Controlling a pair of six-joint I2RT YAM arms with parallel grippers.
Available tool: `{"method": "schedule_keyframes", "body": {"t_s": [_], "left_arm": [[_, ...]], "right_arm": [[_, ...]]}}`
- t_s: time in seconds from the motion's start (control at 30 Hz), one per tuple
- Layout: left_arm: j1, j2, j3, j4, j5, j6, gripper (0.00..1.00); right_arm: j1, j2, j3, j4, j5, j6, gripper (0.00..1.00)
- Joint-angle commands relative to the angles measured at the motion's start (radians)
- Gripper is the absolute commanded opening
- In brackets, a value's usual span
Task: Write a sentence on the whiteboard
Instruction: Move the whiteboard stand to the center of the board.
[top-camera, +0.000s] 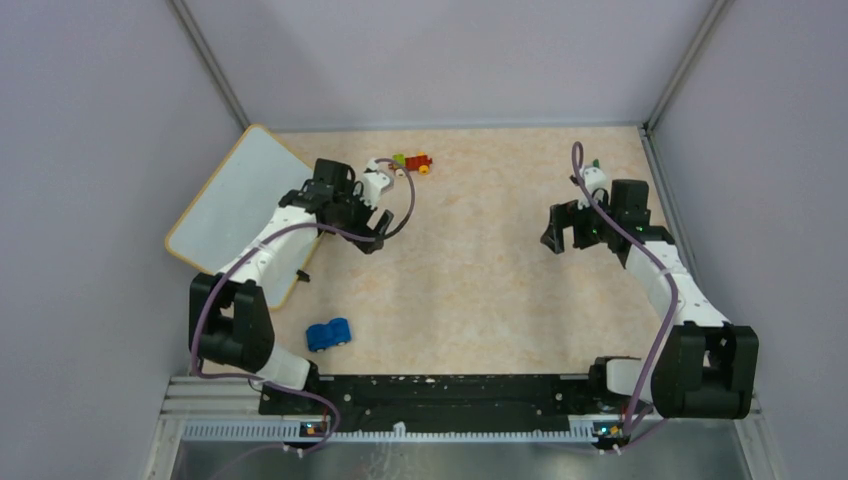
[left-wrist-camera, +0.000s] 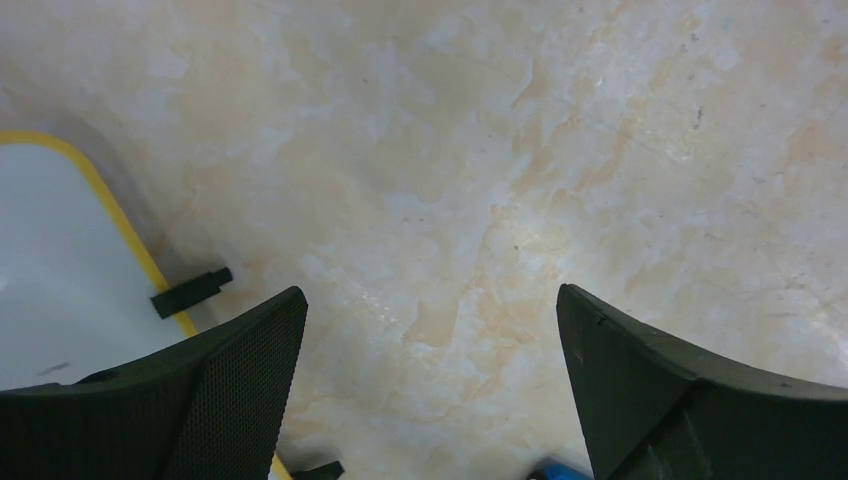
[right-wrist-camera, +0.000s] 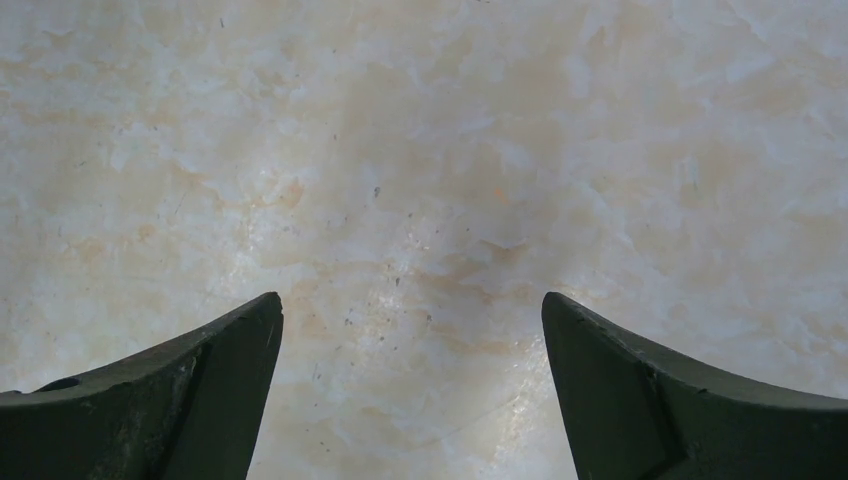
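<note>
The farther black clip on the whiteboard's rim is outside my open fingers. I should turn my left gripper next and lower it toward the whiteboard (top-camera: 235, 195), onto that clip.
The whiteboard (top-camera: 235, 195) lies tilted at the far left of the table, white with a tan-yellow rim; the left arm crosses its near edge. Its corner and a black clip (left-wrist-camera: 190, 291) show in the left wrist view (left-wrist-camera: 60, 290). No writing shows on the board. My left gripper (top-camera: 372, 228) is open and empty, hovering over bare table just right of the board. My right gripper (top-camera: 565, 232) is open and empty over bare table at the right. No marker shows clearly in any view.
A blue toy car (top-camera: 328, 333) lies near the left arm's base. A small red, yellow and green toy vehicle sits at the back centre. A small green-tipped piece (top-camera: 595, 165) lies behind the right gripper. Grey walls close in three sides.
</note>
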Motion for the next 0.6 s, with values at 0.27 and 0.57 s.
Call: {"method": "schedule_keyframes", "body": {"t_s": [0.27,0.57], "left_arm": [[0.001,0.255,0.33,-0.237,-0.207,0.673,0.99],[0.013,0.345,0.316,-0.236,-0.307,0.967,0.88]], "right_arm": [[0.002,0.07,0.107,-0.093,-0.102,-0.092,0.98],[0.003,0.106,0.126,-0.132,-0.131,-0.117,0.98]]}}
